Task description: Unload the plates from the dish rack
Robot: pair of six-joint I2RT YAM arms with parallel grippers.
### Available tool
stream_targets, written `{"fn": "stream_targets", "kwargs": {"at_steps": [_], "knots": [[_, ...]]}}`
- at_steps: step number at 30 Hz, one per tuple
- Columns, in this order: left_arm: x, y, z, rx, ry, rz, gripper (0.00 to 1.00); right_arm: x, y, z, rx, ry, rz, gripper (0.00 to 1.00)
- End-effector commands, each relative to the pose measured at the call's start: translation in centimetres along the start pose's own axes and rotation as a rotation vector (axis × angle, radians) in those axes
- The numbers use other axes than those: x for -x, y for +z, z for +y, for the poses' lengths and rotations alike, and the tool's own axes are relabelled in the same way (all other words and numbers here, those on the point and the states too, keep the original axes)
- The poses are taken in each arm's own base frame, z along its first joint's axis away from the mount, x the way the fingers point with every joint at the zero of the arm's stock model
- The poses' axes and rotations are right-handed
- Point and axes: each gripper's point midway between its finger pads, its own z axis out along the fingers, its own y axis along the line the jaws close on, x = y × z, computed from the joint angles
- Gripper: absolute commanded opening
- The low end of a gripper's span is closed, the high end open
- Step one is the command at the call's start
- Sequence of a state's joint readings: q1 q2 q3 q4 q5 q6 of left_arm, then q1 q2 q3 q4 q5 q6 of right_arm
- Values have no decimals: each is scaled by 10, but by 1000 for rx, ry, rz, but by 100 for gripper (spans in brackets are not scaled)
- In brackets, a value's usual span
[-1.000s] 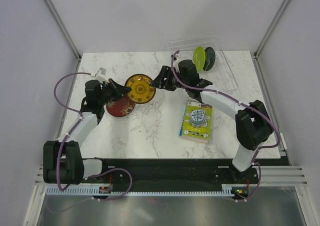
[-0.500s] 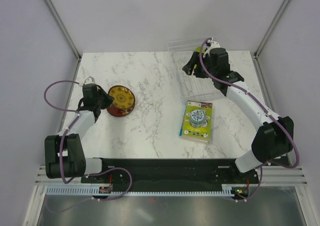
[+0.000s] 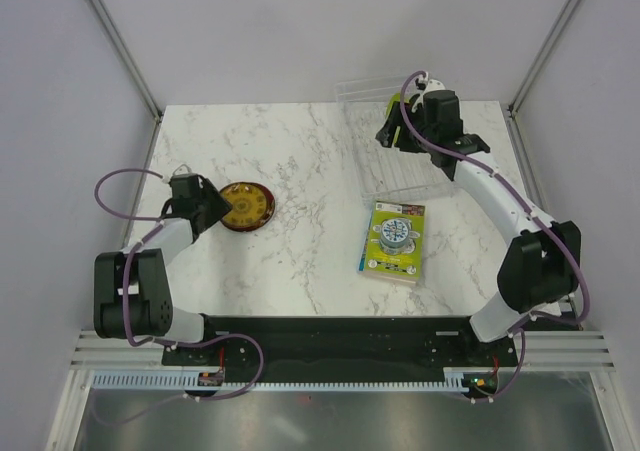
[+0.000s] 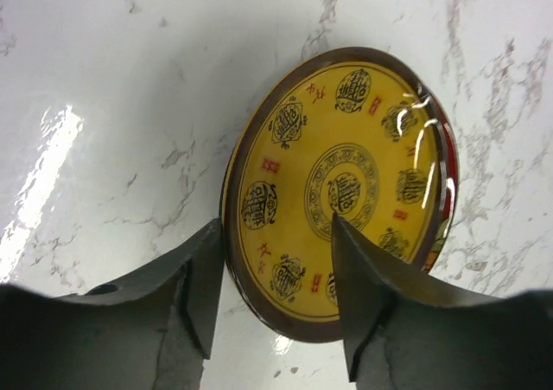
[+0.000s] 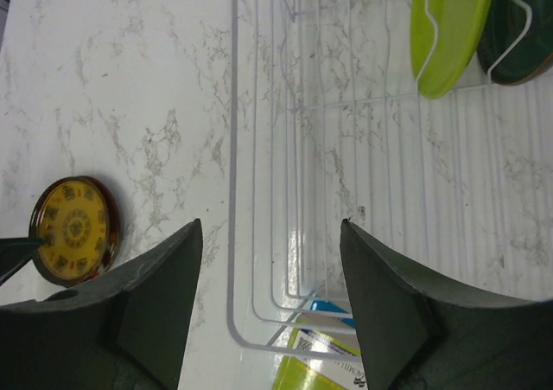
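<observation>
I should next move my right gripper outward and down to pinch the rim of the lime green plate, because the lime green plate (image 5: 449, 27) is standing upright with its near rim (image 5: 452, 77) toward my open fingers.
The golden-yellow patterned plate (image 3: 246, 205) (image 4: 341, 191) lies flat on the red plate (image 4: 446, 201), of which only a rim sliver shows. My left gripper (image 3: 207, 210) (image 4: 276, 273) is open, its fingers straddling the yellow plate's near rim. The clear dish rack (image 3: 400, 176) (image 5: 259, 191) stands at the back right. In it, upright, are the lime green plate (image 5: 449, 27) and the dark teal plate (image 5: 518, 27). My right gripper (image 3: 393, 131) (image 5: 272, 269) hangs open above the rack's near end, short of those plates, with nothing between its fingers.
A green-yellow flat package (image 3: 393, 240) (image 5: 320, 368) lies on the marble table just in front of the rack. Grey walls and metal posts close in the table's left, right and back sides.
My left gripper has set the yellow plate down on the red one and opened. My right arm has swung from the table's middle back over the rack.
</observation>
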State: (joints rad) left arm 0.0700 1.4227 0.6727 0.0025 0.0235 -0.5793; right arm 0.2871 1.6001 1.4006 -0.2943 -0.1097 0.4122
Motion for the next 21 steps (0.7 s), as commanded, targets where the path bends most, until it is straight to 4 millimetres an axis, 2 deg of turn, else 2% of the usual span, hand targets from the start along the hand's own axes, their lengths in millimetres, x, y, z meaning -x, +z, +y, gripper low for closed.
{"fn": "stream_targets", "kwargs": {"at_steps": [1, 2, 3, 4, 6, 7, 10, 12, 13, 14, 16, 17, 19, 21], "knots": [[-7, -1, 10, 47, 15, 22, 64, 19, 10, -17, -88, -64, -19, 72], [-8, -2, 10, 48, 16, 27, 69, 14, 18, -22, -107, -71, 1, 72], [-7, -2, 9, 48, 14, 29, 70, 20, 20, -23, -118, -78, -8, 72], [-8, -3, 10, 55, 13, 37, 83, 21, 21, -31, -157, -92, -11, 72], [-5, -6, 9, 60, 14, 38, 85, 27, 26, -38, -198, -115, -19, 72], [-2, -8, 8, 62, 13, 31, 85, 29, 30, -48, -249, -124, -26, 72], [11, -17, 6, 72, 8, -8, 86, 45, 32, -57, -315, -162, -63, 72], [20, -25, -4, 39, 4, -35, 86, 54, 39, -67, -374, -196, -76, 71], [26, -29, -8, 23, 3, -54, 86, 48, 50, -76, -403, -221, -47, 71], [37, -38, -19, -19, 2, -85, 86, 61, 51, -77, -426, -231, -75, 71], [47, -48, -32, -67, 17, -108, 86, 57, 66, -87, -461, -261, -53, 69], [56, -57, -44, -116, 25, -131, 86, 67, 69, -85, -464, -279, -75, 69], [65, -65, -57, -168, 44, -151, 86, 64, 81, -93, -490, -307, -52, 67], [75, -76, -72, -227, 60, -170, 86, 76, 86, -95, -513, -328, -81, 65]]}}
